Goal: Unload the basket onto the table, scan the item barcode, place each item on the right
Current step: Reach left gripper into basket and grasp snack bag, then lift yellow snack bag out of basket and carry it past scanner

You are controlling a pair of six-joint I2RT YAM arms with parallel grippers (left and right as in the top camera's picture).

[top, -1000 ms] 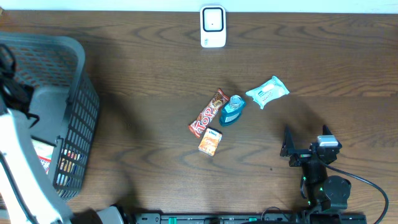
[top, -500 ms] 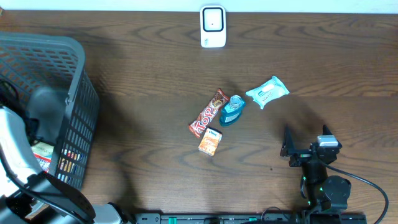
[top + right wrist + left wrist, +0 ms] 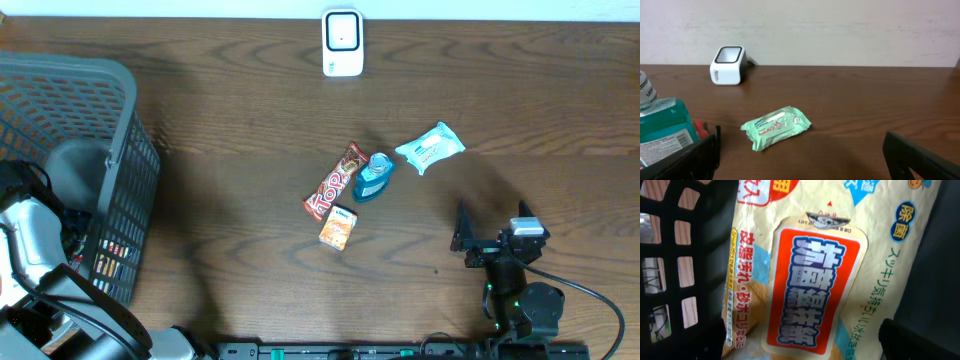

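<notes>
My left gripper moves down onto the cream wipes pack's red label (image 3: pixel 813 292) next, one finger along each side, and closes. The pack lies lengthwise between my open fingers.
Inside the grey basket (image 3: pixel 122 110) lies a cream wipes pack (image 3: pixel 815 275) with a red label and blue lettering; it fills the left wrist view. My left gripper (image 3: pixel 810 342) hovers just over it, open, one dark finger on each side of the pack and nothing gripped. The white barcode scanner (image 3: pixel 342 43) stands at the far edge of the table, also seen in the right wrist view as the scanner (image 3: pixel 727 65). My right gripper (image 3: pixel 492 228) rests open near the front right and holds nothing.
In the middle of the table lie a red chocolate bar (image 3: pixel 336 181), a blue bottle (image 3: pixel 374 177), a small orange box (image 3: pixel 338 227) and a green wipes pack (image 3: pixel 430 147). The basket's lattice wall (image 3: pixel 670 255) is close on the left of my left gripper.
My left arm has drawn back toward the front of the basket and sunk lower into it. The right arm and the items on the table have not moved.
</notes>
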